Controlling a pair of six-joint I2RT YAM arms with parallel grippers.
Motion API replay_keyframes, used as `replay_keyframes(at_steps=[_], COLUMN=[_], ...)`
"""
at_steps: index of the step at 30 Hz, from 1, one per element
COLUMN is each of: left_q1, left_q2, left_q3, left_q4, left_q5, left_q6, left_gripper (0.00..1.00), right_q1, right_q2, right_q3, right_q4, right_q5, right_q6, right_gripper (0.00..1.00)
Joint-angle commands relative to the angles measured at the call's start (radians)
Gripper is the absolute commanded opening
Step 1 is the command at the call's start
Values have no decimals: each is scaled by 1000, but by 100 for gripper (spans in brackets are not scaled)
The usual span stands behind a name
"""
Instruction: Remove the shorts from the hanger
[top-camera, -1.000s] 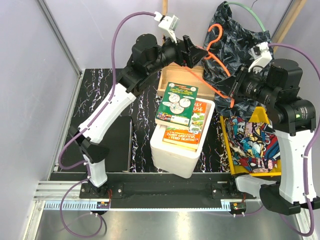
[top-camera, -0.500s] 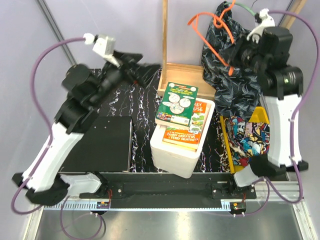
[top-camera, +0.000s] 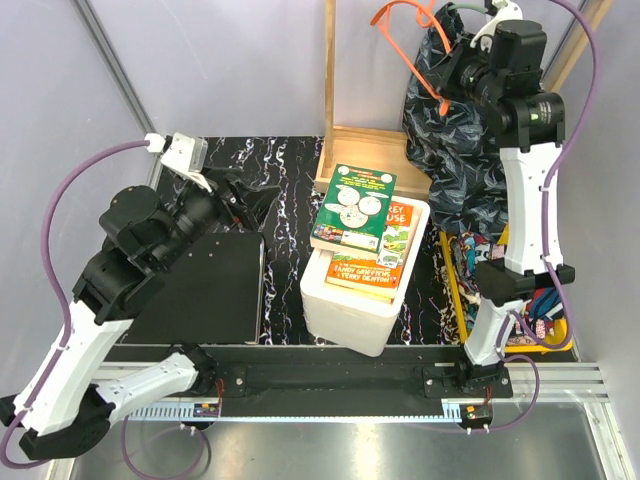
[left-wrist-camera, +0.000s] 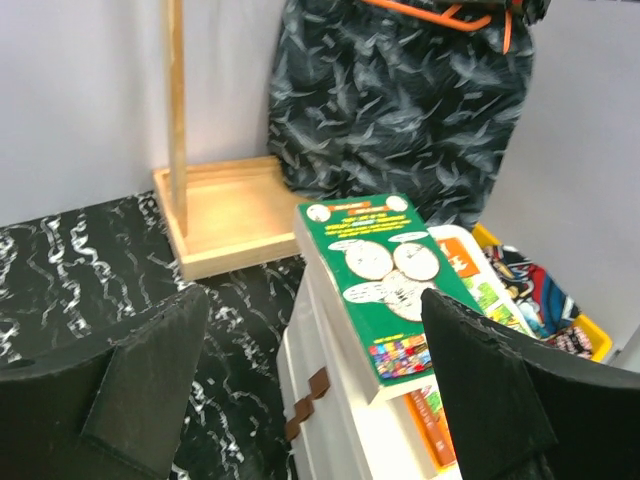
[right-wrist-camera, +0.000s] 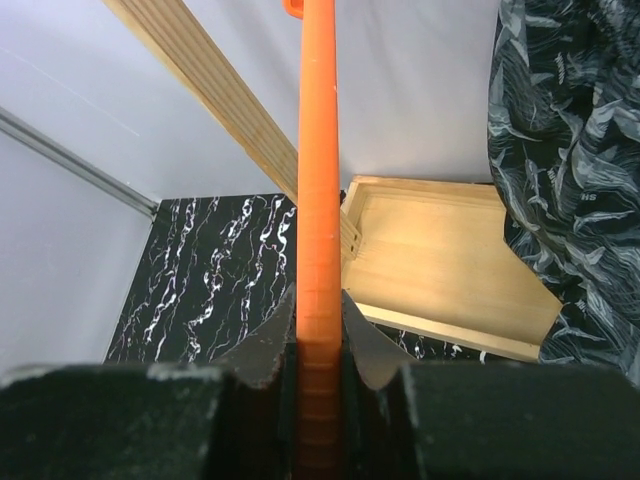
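My right gripper moves to the left in the top view next, toward the upright pole (right-wrist-camera: 222, 90), and releases the orange hanger's bar (right-wrist-camera: 318, 200), since that hanger is bare and the black-navy shorts hang on the green one.
The orange hanger (top-camera: 405, 45) is held high at the back right; my right gripper (top-camera: 450, 75) is shut on its bar (right-wrist-camera: 318, 200). The black-navy leafy shorts (top-camera: 460, 150) hang beside the gripper, on the green hanger, and they also show in the right wrist view (right-wrist-camera: 570, 150). The comic-print shorts (top-camera: 472, 268) lie in the yellow bin (top-camera: 450, 280). My left gripper (top-camera: 245, 195) is open and empty over the left of the table, well apart from the hanger (left-wrist-camera: 318, 385).
A wooden stand with an upright pole (top-camera: 329, 70) and tray base (top-camera: 360, 150) stands at the back centre. A white box (top-camera: 355, 300) carries stacked books (top-camera: 355, 205). A black box (top-camera: 215, 285) lies left. Walls close in on both sides.
My left arm let go near the hanger and swung back down to the left. My right arm rose and carried the bare orange hanger higher toward the back.
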Motion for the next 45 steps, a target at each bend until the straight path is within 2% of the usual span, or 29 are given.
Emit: replay_keyframes(at_steps=[1, 8, 19, 20, 21, 22, 24, 25, 27, 28, 32, 39, 45], left_q1=[0, 0, 0, 2, -1, 0, 0, 0, -1, 0, 0, -1, 0], left_q2=[4, 16, 49, 50, 53, 55, 53, 53, 50, 49, 46, 27, -20], left_q3=[50, 102, 116, 114, 111, 107, 101, 91, 85, 79, 79, 62, 15], left_q4=[-51, -97, -111, -109, -108, -106, -96, -93, -80, -77, -73, -73, -71], left_q5=[-53, -63, -58, -58, -58, -59, -61, -63, -69, -69, -63, -33, -27], left_q6=[30, 37, 0, -3, -6, -13, -16, -14, -14, -13, -14, 0, 13], left_gripper=[91, 90, 89, 89, 89, 88, 88, 88, 88, 88, 88, 88, 88], right_q1=[0, 2, 69, 90, 100, 110, 132, 132, 132, 131, 132, 129, 88], right_q2=[52, 131, 192, 192, 191, 180, 148, 134, 85, 70, -13, -196, -230], right_q3=[51, 74, 68, 63, 59, 42, -4, -22, -70, -81, -111, -231, -181], right_q4=[82, 94, 107, 104, 91, 85, 71, 71, 62, 57, 27, 21, 30], right_q5=[-58, -138, -78, -80, -74, -74, -78, -81, -48, -31, 84, 320, 534], right_q6=[21, 36, -25, -25, -25, -27, -21, -15, -7, -5, -13, 13, -21], right_gripper=[0, 0, 1, 4, 12, 28, 45, 59, 70, 80, 99, 100, 100])
